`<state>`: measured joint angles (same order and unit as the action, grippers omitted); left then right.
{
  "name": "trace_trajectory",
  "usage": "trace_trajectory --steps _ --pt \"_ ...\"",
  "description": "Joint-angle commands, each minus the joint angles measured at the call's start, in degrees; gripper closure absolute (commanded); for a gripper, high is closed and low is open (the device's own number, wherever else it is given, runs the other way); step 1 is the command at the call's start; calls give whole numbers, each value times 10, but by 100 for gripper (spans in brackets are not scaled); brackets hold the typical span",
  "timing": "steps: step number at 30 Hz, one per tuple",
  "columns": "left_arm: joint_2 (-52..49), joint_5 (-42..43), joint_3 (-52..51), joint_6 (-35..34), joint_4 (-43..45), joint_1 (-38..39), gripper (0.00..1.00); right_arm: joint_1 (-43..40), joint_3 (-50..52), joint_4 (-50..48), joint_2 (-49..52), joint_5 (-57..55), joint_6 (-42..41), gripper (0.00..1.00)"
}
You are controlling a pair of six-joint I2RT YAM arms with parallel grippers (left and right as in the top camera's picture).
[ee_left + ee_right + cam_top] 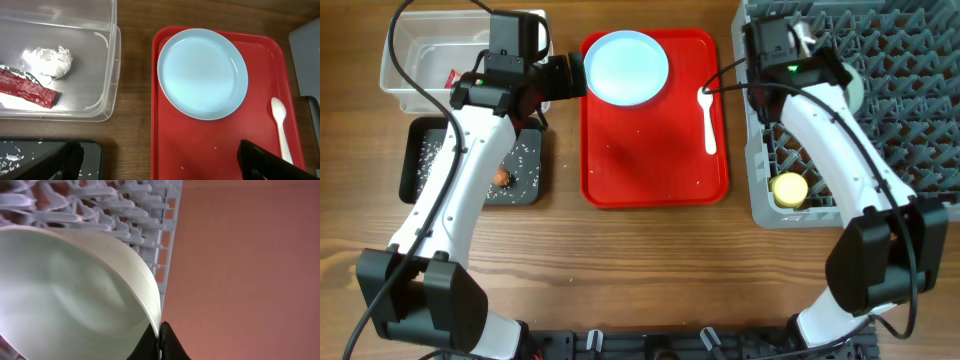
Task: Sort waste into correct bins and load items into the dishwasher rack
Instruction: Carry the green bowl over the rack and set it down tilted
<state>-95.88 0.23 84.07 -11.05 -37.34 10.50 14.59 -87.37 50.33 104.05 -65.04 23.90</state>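
The mint-green bowl hangs tilted over the rack (900, 110), so my right gripper will pull back toward the rack's wires beyond the yellow cup and release the bowl's rim.
A pale blue plate (202, 73) lies at the far end of the red serving tray (200, 150), and a white spoon (280, 125) lies to its right. My left gripper (162, 167) hangs open above the gap between the clear tub and the red tray, with nothing between its fingers. The clear tub (107, 70) holds a tissue ball (48, 61) and a red wrapper (25, 88). My right gripper (160, 342) is shut on the rim of a mint-green bowl (60, 300), held tilted over the grey rack (135, 210). A yellow cup (789, 189) stands in the rack (900, 110).
Rice grains (525, 160) and a small orange-brown lump (501, 177) lie in the black tray (420, 175) at the left. A few grains dot the red tray (650, 160). Bare wooden table (650, 260) runs along the front.
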Motion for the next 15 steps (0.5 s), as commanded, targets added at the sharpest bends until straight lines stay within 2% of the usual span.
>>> trace_trajectory --steps 1,15 --pt "5 -8 8 3 0 0 0 12 3 4 9 -22 -20 96" --pt "5 -8 8 3 0 0 0 23 56 -1 16 -55 -34 96"
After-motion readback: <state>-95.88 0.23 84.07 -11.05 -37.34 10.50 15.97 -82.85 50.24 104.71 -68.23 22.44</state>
